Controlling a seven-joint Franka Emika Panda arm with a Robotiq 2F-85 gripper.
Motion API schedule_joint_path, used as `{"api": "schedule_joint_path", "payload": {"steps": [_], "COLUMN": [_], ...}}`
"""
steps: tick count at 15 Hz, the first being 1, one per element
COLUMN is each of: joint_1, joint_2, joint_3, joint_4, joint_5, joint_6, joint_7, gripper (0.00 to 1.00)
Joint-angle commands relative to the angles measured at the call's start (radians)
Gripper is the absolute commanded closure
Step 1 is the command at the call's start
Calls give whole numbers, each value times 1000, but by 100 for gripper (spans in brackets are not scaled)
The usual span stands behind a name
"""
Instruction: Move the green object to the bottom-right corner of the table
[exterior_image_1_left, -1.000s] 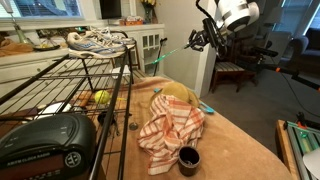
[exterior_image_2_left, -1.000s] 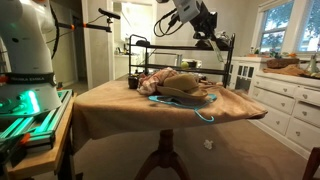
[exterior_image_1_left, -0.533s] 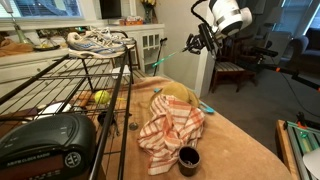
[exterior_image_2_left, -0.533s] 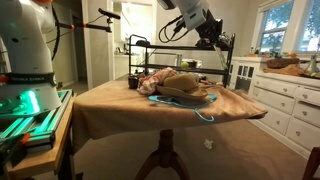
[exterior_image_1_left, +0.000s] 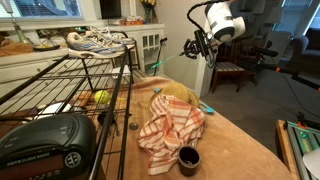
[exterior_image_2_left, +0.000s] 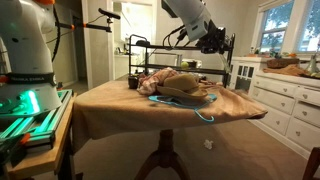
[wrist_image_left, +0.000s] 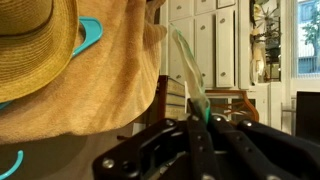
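The green object is still above the bare far end of the table, beyond the straw hat. I need to lower my gripper toward that end of the table next and let go there.
My gripper (exterior_image_1_left: 193, 48) is shut on one end of the green object (exterior_image_1_left: 163, 62), a long flat bright-green stick. It holds the stick in the air above the far end of the table (exterior_image_1_left: 230, 145). In the wrist view the green object (wrist_image_left: 186, 62) sticks out from between the black fingers (wrist_image_left: 200, 128), past the edge of the table (wrist_image_left: 100, 85). In an exterior view the gripper (exterior_image_2_left: 213, 42) hangs above the table (exterior_image_2_left: 120, 105), well clear of it; the stick is hard to make out there.
A straw hat (exterior_image_1_left: 176, 94) and a striped cloth (exterior_image_1_left: 170, 126) lie mid-table, with a dark cup (exterior_image_1_left: 188, 158) in front. A turquoise hanger (exterior_image_2_left: 204, 113) lies near the table's edge. A black wire rack (exterior_image_1_left: 70, 85) holding shoes (exterior_image_1_left: 98, 40) and a radio (exterior_image_1_left: 45, 145) stands alongside.
The arm has swung and come down somewhat with the green stick still held. Nothing on the table has moved.
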Motion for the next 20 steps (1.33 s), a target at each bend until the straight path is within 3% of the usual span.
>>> {"api": "schedule_joint_path", "payload": {"steps": [1, 7, 15, 16, 20], "joint_1": [1, 12, 59, 65, 113], "joint_2": [108, 249, 382, 406, 468], "joint_3": [1, -20, -57, -81, -130], "joint_4": [94, 219, 308, 349, 412], "joint_5": [169, 472, 766, 691, 692], "joint_6": [17, 16, 61, 81, 155], "joint_7": [-118, -331, -537, -453, -441], "gripper": [100, 100, 100, 100, 100]}}
